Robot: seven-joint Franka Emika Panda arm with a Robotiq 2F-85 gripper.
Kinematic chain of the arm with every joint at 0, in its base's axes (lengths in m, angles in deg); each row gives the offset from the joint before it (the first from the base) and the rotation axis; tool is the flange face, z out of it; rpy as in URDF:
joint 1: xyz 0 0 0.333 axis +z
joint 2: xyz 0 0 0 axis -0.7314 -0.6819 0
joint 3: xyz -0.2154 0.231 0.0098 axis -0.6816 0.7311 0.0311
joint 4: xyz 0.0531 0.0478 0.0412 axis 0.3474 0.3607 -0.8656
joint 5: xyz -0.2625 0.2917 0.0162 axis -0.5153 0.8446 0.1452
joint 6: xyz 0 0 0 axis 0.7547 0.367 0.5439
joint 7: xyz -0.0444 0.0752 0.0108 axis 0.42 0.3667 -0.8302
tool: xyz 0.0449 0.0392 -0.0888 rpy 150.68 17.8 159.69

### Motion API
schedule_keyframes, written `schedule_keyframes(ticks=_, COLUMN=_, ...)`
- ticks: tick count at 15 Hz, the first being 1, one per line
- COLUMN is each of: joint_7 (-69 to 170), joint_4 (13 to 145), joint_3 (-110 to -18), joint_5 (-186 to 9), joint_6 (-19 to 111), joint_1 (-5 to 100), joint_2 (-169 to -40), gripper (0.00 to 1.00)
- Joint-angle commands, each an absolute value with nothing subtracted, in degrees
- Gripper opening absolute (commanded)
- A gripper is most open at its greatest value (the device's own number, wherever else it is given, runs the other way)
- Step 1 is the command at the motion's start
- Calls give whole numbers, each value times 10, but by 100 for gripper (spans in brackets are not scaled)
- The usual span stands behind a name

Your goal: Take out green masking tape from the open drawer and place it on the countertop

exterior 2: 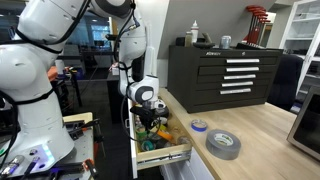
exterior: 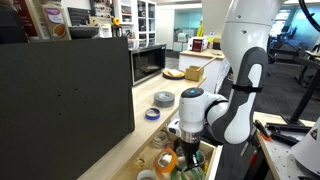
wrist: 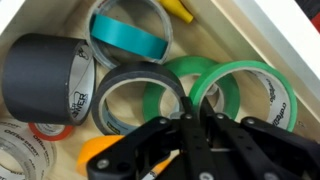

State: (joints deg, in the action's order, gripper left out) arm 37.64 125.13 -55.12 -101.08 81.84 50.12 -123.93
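I will raise my gripper from the drawer with the green roll and move over the blue roll on the countertop to release it, since the countertop lies higher.
In the wrist view the open drawer holds several tape rolls. A green masking tape roll lies in the middle, and a second green roll overlaps it on the right. My gripper is down among them, its fingers nearly together and pinching a green band where the two rolls meet. In both exterior views the gripper reaches down into the open drawer below the wooden countertop.
The drawer also holds a grey duct tape roll, a teal roll, a dark grey roll, a clear roll and orange and yellow items. A grey roll and a blue roll lie on the countertop. A black tool chest stands behind.
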Motion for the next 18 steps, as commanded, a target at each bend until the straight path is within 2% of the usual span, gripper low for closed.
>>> schedule_keyframes(ticks=1, joint_7=364, joint_4=1291, joint_3=-540, joint_5=-999, joint_6=805, joint_1=506, joint_2=-1186, gripper=3)
schedule_keyframes(ticks=10, joint_7=373, joint_4=1364, joint_3=-538, joint_5=-998, joint_6=761, joint_1=517, joint_2=-1035, gripper=3)
schedule_keyframes(ticks=18, joint_7=383, joint_4=1308, joint_3=-565, joint_5=-1019, joint_6=672, joint_1=514, joint_2=-966, gripper=3)
